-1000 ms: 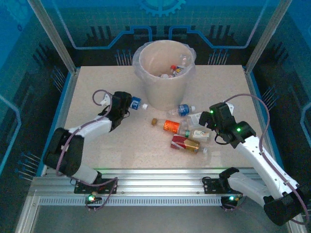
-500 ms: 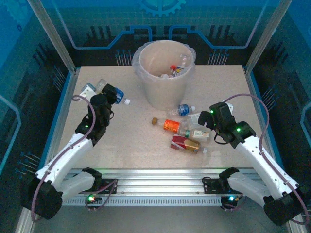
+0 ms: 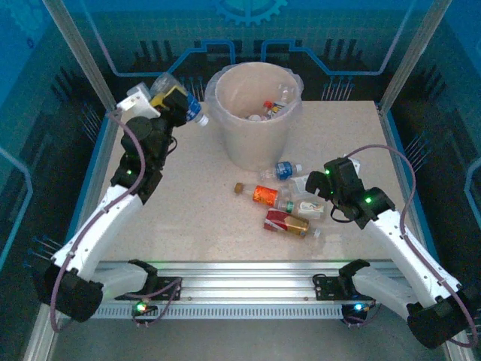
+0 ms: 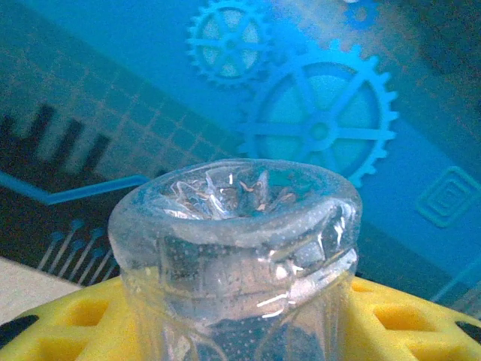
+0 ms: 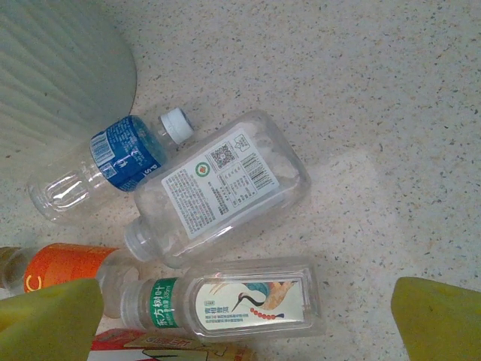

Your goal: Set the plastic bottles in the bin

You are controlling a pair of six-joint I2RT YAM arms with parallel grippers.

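My left gripper swings across the bin's near rim next, over the bin's opening (image 3: 255, 90), before it releases the clear bottle.
My left gripper (image 3: 174, 99) is raised beside the left rim of the bin (image 3: 239, 143), shut on a clear plastic bottle with a blue label (image 3: 192, 111). In the left wrist view the bottle's crumpled base (image 4: 237, 241) sits between my yellow fingers (image 4: 68, 323). Inside the bin lie several bottles (image 3: 270, 107). My right gripper (image 3: 319, 189) hovers open over the table's bottles. In the right wrist view the crane-label bottle (image 5: 240, 304) lies between its yellow fingertips (image 5: 440, 320), with a white-label bottle (image 5: 218, 188), a blue-label bottle (image 5: 105, 162) and an orange one (image 5: 60, 263) near it.
On the table a red-label bottle (image 3: 287, 222) lies nearest the front, beside the orange bottle (image 3: 264, 195). The bin's ribbed wall (image 5: 60, 68) is close behind the cluster. Metal frame posts (image 3: 83, 56) and blue panels enclose the table (image 3: 188, 218).
My left arm has lifted the blue-label bottle off the table and swung it up and back to the bin's left rim. The right arm has not moved.
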